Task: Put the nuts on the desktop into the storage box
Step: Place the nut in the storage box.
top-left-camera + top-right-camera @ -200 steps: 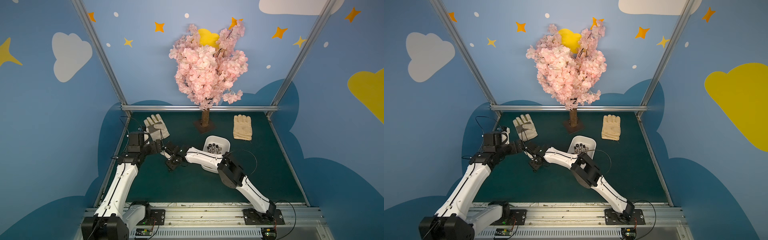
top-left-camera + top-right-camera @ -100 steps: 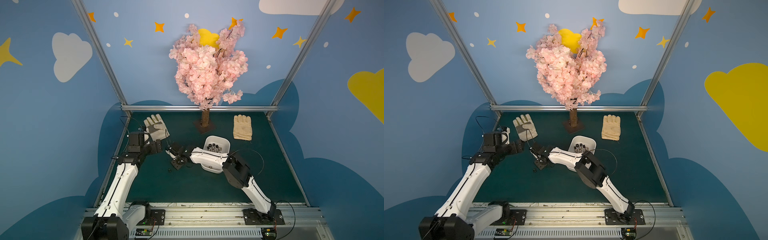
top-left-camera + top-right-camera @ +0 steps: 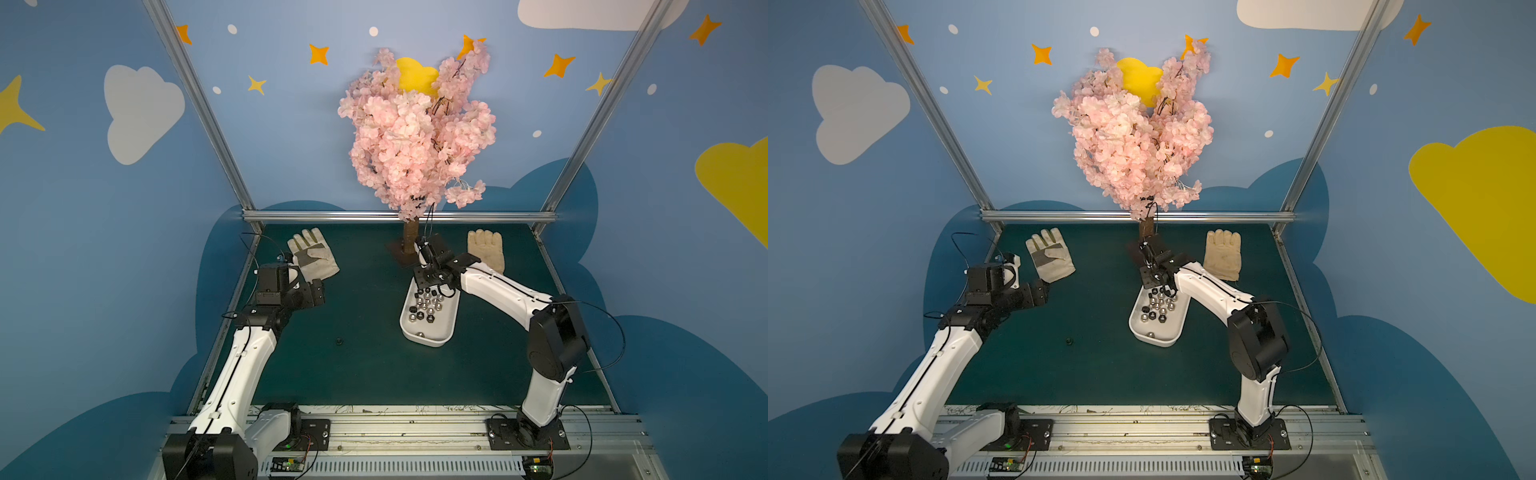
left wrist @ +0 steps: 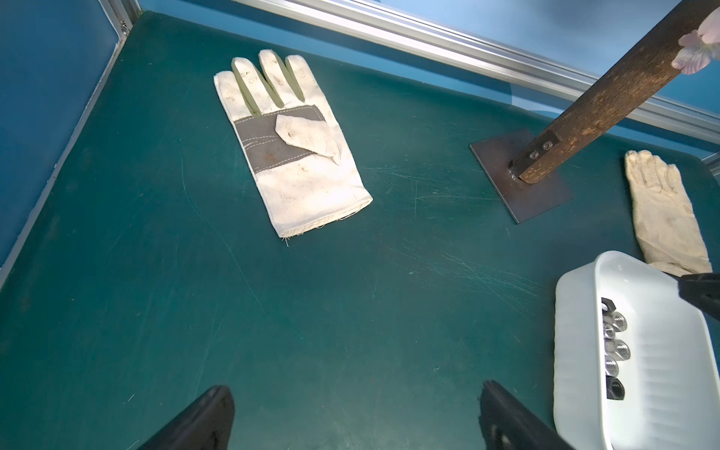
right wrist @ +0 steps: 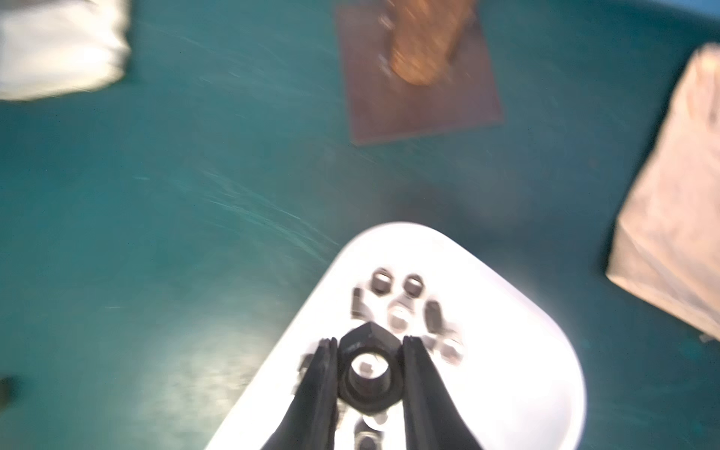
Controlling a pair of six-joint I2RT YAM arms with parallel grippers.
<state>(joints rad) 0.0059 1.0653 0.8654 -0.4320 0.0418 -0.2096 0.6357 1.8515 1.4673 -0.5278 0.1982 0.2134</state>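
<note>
My right gripper is above a spot crowded with nuts, so next it will move down and toward the second glove's side, over the bare bottom of the box, to release the black nut.
The white storage box [image 3: 428,343] [image 3: 1152,340] lies mid-desktop, holding several silver and black nuts [image 3: 426,307] [image 3: 1156,305]. My right gripper [image 3: 426,284] [image 3: 1152,282] hangs over the box's far end. In the right wrist view this gripper [image 5: 368,341] is shut on a black nut [image 5: 370,401] above the box [image 5: 506,370]. One dark nut [image 3: 339,341] [image 3: 1069,341] lies alone on the green desktop, left of the box. My left gripper [image 3: 318,293] [image 4: 356,389] is open and empty, hovering at the left, well away from the box [image 4: 565,350].
A pale glove with a grey patch [image 3: 311,257] lies at the back left, a second glove [image 3: 486,249] at the back right. The blossom tree's trunk and base plate [image 3: 409,245] stand just behind the box. Aluminium rails edge the desktop.
My right gripper has swung from the left-middle of the desktop, near the left gripper, to above the storage box, carrying the black nut. The left arm has hardly moved.
</note>
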